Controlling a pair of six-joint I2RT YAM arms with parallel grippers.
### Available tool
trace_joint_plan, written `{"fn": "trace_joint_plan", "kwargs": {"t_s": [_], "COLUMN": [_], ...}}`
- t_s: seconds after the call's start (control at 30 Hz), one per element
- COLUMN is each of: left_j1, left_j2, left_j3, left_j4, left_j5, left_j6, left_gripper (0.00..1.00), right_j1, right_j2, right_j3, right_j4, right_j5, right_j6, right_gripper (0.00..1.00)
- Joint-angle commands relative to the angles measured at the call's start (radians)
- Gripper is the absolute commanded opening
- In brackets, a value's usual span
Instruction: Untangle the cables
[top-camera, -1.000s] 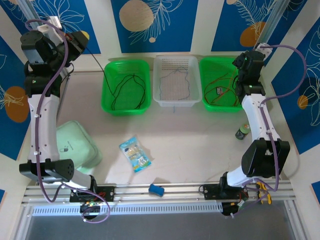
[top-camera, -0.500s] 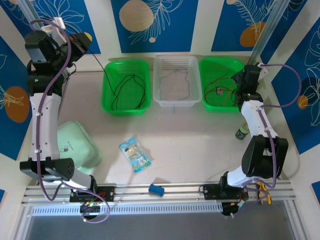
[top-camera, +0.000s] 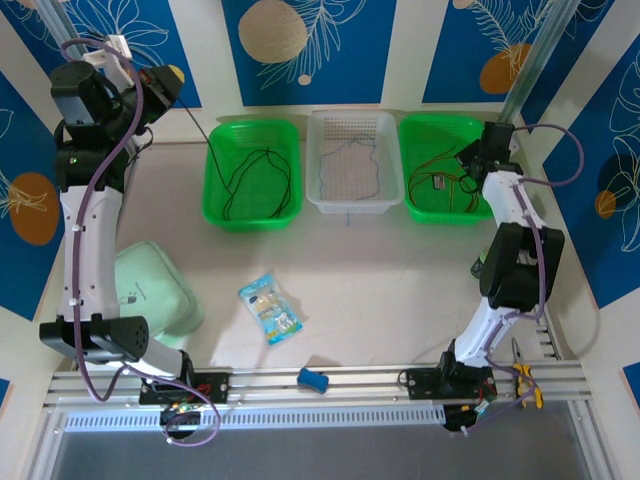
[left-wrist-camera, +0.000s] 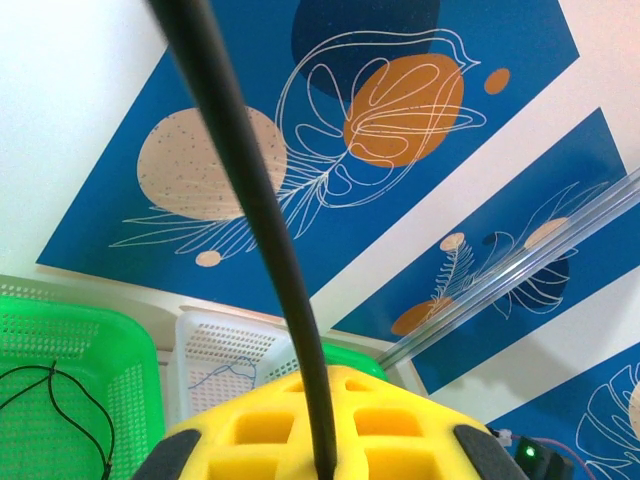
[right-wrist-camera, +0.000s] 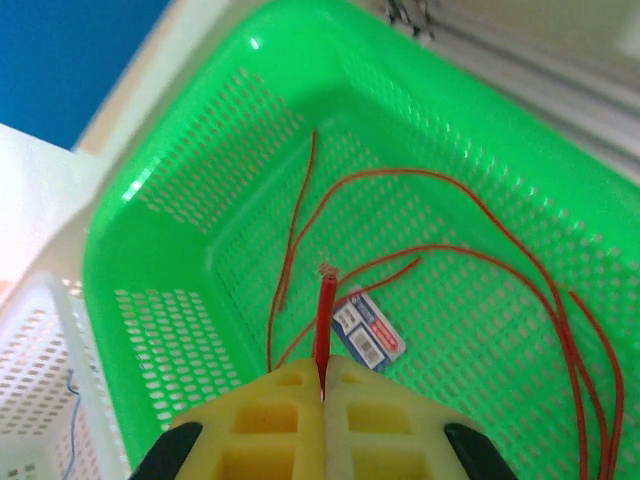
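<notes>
The red cable's other loops lie near the green basket's bottom, so I will next move my right gripper down and slightly back toward there to let go of the cable's end.
My left gripper (top-camera: 168, 78) is raised at the far left, shut on a black cable (left-wrist-camera: 270, 230) that runs between its yellow fingers (left-wrist-camera: 250, 430). That black cable (top-camera: 262, 165) slants down into the left green basket (top-camera: 215, 215), where it lies in loops. Over the right green basket (top-camera: 412, 205), my right gripper (top-camera: 474, 157) is shut on the end of a red cable (right-wrist-camera: 324, 305). The rest of the red cable (right-wrist-camera: 470, 255) curls across the basket floor (right-wrist-camera: 180, 250). A dark blue cable (top-camera: 352, 152) lies in the white middle basket (top-camera: 318, 200).
A small printed label (right-wrist-camera: 367, 333) lies in the right basket under the red cable. On the table in front are a mint green pouch (top-camera: 150, 290), a snack packet (top-camera: 270, 310) and a blue block (top-camera: 314, 379) on the front rail.
The right arm has stretched out and lowered, bringing its gripper down over the right green basket. The left gripper shifted slightly and still holds the black cable.
</notes>
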Motion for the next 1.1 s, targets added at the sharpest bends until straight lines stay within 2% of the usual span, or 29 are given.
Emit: {"fn": "trace_joint_plan", "kwargs": {"t_s": [0.0,0.47,0.57,0.77,0.93,1.0,1.07], "left_j1": [-0.01,-0.013,-0.013,-0.013,-0.013,-0.012,-0.013], "left_j2": [-0.008,-0.019,-0.024,-0.031,-0.034,-0.036,-0.033], "left_j3": [0.028,0.004,-0.001,-0.002,-0.009,-0.005,0.003], "left_j4": [-0.022,-0.033,-0.043,-0.055,-0.052,-0.05,-0.051], "left_j5": [-0.009,-0.006,-0.009,-0.012,-0.012,-0.013,-0.016], "left_j6": [0.024,0.032,0.04,0.05,0.046,0.044,0.043], "left_gripper": [0.0,0.0,0.0,0.0,0.0,0.0,0.0], "right_j1": [0.005,0.02,0.021,0.024,0.024,0.024,0.024], "right_j2": [0.04,0.238,0.239,0.192,0.119,0.093,0.063], "right_j3": [0.029,0.156,0.16,0.172,0.163,0.167,0.167], "right_j4": [-0.185,-0.347,-0.348,-0.366,-0.372,-0.384,-0.391], "right_j5": [-0.04,-0.07,-0.093,-0.066,-0.031,-0.005,0.018], "right_j6": [0.055,0.028,0.037,0.044,0.051,0.051,0.049], "right_gripper": [0.0,0.0,0.11,0.5,0.61,0.77,0.87]}}
